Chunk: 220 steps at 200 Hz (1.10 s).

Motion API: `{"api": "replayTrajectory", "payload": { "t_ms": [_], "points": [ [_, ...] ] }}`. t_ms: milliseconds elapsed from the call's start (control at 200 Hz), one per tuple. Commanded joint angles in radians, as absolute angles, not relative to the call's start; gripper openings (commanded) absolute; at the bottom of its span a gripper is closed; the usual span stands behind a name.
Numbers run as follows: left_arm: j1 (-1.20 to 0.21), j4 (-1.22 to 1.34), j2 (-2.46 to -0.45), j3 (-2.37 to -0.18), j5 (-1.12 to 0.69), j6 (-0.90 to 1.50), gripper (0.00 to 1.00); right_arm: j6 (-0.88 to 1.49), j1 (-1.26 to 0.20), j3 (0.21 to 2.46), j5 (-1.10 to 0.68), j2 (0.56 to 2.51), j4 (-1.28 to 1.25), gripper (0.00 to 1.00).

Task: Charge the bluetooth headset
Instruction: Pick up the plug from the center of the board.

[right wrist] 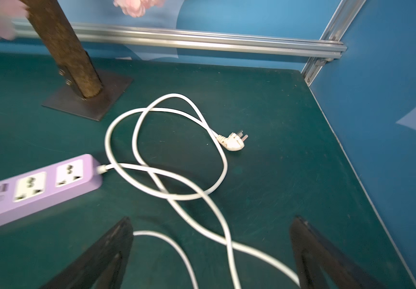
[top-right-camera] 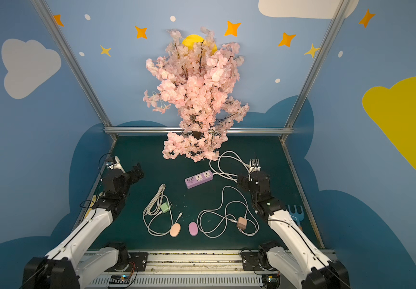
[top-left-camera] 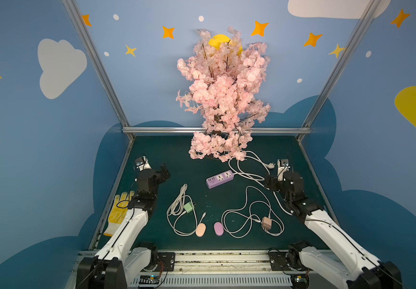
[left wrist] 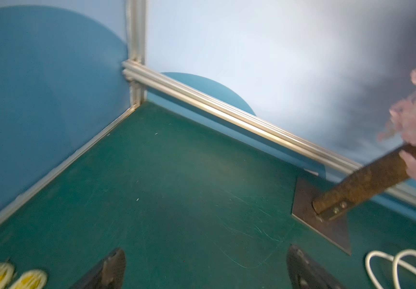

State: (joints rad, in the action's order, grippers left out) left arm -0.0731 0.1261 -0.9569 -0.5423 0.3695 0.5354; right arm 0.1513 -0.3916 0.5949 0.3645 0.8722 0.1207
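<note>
The pink-brown charger point(top-left-camera: 267, 223) lies on the mat below my right gripper and nearer my base. My right gripper should move back and down onto it.
Two small oval bluetooth headset cases lie near the table's front, one peach point(top-left-camera: 200, 229) point(top-right-camera: 175, 229), one purple point(top-left-camera: 218, 228) point(top-right-camera: 193, 228). A green charger point(top-left-camera: 188, 207) with a coiled white cable lies left of them. A pink-brown charger point(top-left-camera: 267, 223) with a looped cable lies to their right. The purple power strip point(top-left-camera: 220, 179) point(right wrist: 36, 185) sits mid-table. My left gripper point(top-left-camera: 165, 171) point(left wrist: 205, 252) is open over bare mat at the far left. My right gripper point(top-left-camera: 268, 182) point(right wrist: 212, 220) hangs open above the strip's white cord point(right wrist: 167, 175), holding nothing.
A pink blossom tree point(top-left-camera: 223, 100) stands on a metal base plate point(right wrist: 86, 100) at the back middle. The strip's plug point(right wrist: 233, 141) lies loose at the back right. A yellow glove point(top-left-camera: 119, 212) lies along the left rail, a blue toy rake point(top-right-camera: 294, 212) along the right.
</note>
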Motion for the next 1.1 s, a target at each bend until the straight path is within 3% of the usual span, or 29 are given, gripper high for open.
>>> {"api": "replayTrajectory", "payload": {
  "t_ms": [0,160,315,381,456,496,676,851,1096],
  "points": [
    [-0.055,-0.11,-0.832,-0.511,0.456,0.855,1.0,0.371,-0.425,0.561,0.385,0.756,0.372,0.98],
    [-0.037,-0.159,-0.706,-0.48,0.387,0.871,1.0,0.511,-0.446,0.552,0.357,0.694,0.625,0.98],
    [-0.034,-0.208,-0.754,-0.535,0.304,0.799,1.0,0.675,-0.473,0.556,0.305,0.744,0.774,0.95],
    [-0.034,-0.223,-0.806,-0.564,0.251,0.786,1.0,0.698,-0.484,0.552,0.293,0.757,0.794,0.86],
    [-0.034,-0.213,-0.866,-0.587,0.189,0.79,1.0,0.717,-0.486,0.531,0.269,0.761,0.786,0.68],
    [-0.034,-0.205,-0.893,-0.594,0.162,0.79,1.0,0.725,-0.486,0.517,0.249,0.762,0.776,0.63],
    [-0.034,-0.178,-0.971,-0.629,0.056,0.769,1.0,0.779,-0.485,0.45,0.153,0.78,0.699,0.59],
    [-0.034,-0.208,-1.021,-0.693,-0.028,0.759,1.0,0.798,-0.485,0.42,0.05,0.838,0.669,0.67],
    [-0.034,-0.25,-1.107,-0.737,-0.093,0.756,1.0,0.807,-0.486,0.42,-0.054,0.906,0.652,0.64]
  ]
}}
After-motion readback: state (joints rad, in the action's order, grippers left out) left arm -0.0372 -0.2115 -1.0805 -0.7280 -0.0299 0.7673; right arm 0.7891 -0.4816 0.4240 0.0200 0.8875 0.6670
